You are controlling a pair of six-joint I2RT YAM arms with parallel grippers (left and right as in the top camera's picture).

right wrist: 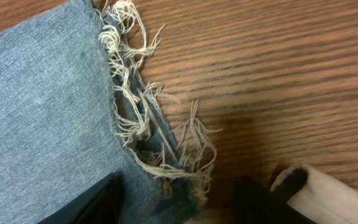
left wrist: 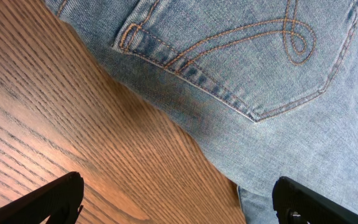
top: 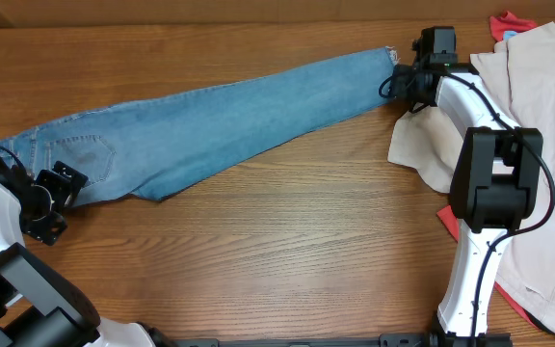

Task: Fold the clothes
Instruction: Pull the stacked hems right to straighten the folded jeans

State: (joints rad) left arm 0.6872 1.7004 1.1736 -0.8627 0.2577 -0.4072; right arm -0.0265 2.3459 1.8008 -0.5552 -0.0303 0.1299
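Note:
Next, my right gripper shifts slightly toward the denim and closes both fingers on the frayed hem's near corner [top: 387, 99] [right wrist: 174, 190], because that corner lies between the open fingers.
The light blue jeans [top: 210, 125] lie flat and stretched out, running diagonally from the waist at the left to the frayed hem [top: 385, 56] at the upper right. My left gripper [top: 66, 193] is at the waist end by the stitched back pocket [left wrist: 241, 56]. In its wrist view the jaws [left wrist: 179, 205] are wide open, one finger over bare wood, the other over denim. My right gripper [top: 396, 75] is at the hem. Its jaws [right wrist: 179, 202] are open and straddle the frayed hem corner [right wrist: 148, 124], one finger on denim, one on the table.
A beige garment [top: 538, 87] covers the right side of the table, with a flap [top: 427, 145] under my right arm and a corner [right wrist: 334, 199] by the right finger. A red cloth [top: 509, 21] shows at the top right. The wooden table [top: 287, 241] is bare in front.

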